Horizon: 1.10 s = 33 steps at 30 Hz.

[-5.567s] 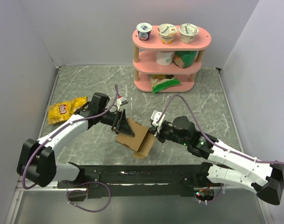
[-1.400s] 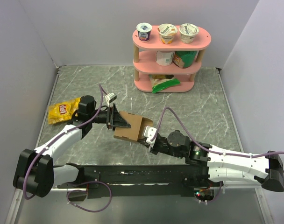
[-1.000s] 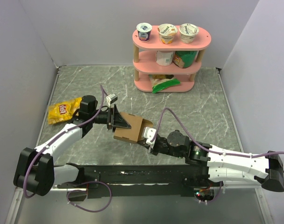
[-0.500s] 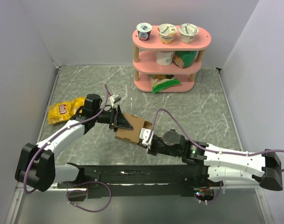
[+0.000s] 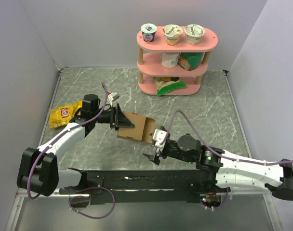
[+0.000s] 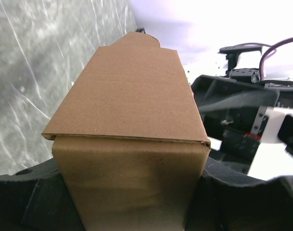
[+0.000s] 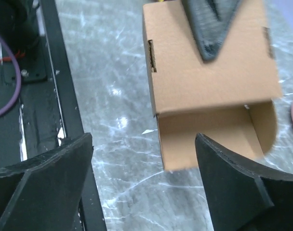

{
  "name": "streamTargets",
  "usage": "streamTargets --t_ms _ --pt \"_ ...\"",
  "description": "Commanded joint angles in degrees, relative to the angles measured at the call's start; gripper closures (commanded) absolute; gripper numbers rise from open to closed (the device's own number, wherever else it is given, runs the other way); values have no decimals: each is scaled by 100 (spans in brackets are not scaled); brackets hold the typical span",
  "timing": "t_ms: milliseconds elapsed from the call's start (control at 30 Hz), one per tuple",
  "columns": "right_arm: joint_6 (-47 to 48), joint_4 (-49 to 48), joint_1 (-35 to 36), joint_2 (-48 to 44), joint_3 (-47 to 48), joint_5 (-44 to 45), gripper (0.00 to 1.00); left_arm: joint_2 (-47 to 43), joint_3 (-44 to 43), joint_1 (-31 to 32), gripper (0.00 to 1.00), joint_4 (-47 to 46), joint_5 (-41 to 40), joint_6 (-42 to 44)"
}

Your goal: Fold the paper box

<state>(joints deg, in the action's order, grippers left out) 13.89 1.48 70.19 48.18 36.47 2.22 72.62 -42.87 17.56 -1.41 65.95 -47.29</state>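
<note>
I need to move my left gripper outward and down onto the marble short of the pink shelf next and let go of the paper box there, since it hangs above the table.
The paper box (image 5: pixel 135 126) is a small brown cardboard box, partly folded, held just above the marble table (image 5: pixel 209 110). My left gripper (image 5: pixel 118 120) is shut on its left end. In the left wrist view the paper box (image 6: pixel 132 106) fills the space between the black fingers (image 6: pixel 38 197), with a flap lying on top. My right gripper (image 5: pixel 153 153) stands open near the front edge, apart from the box. In the right wrist view the paper box (image 7: pixel 204 72) lies beyond my right gripper (image 7: pixel 144 139), its near end open with a rounded flap hanging out.
A pink three-tier shelf (image 5: pixel 177 57) with yogurt cups and packets stands at the back. A yellow snack bag (image 5: pixel 64 113) lies at the left. The black base rail (image 5: pixel 137 180) runs along the near edge, and walls close in both sides.
My right gripper has opened, let go of the box's near end and drawn back towards the near edge. The left arm still holds the box, shifted slightly left.
</note>
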Motion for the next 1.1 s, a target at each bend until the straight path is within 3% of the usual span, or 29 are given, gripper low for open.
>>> streamTargets --t_ms 0,67,167,200,267,367,533,733,900,1067 --pt "-474 186 -224 -660 141 446 4 -178 -28 -174 59 -597 146 -97" --pt "-937 326 -891 -731 150 289 4 -248 -37 -200 59 -650 163 -96" --pt "-1641 503 -2051 -557 71 -169 15 -362 -37 -209 59 -965 234 -262" --pt "-1818 538 -2315 -486 36 -326 24 -423 -2 -209 59 -1071 234 -333" --pt "-2177 582 -3007 -180 -43 -503 28 -511 42 -218 59 -1414 295 -535" --pt "-2487 451 -3458 312 -157 -573 36 -634 77 -209 59 -1766 287 -728" --pt "-2610 -304 -3442 1051 0 -635 36 -635 139 -209 59 -1802 243 -765" --pt "-2760 -516 -3039 1491 562 -504 35 -495 69 -122 59 -1380 -126 -405" --pt "-2866 -973 -2599 1484 598 -556 34 -301 51 98 59 -1468 -363 -448" --pt "-2822 -1115 -2159 1299 651 -398 34 -152 -98 309 59 -931 -891 79"
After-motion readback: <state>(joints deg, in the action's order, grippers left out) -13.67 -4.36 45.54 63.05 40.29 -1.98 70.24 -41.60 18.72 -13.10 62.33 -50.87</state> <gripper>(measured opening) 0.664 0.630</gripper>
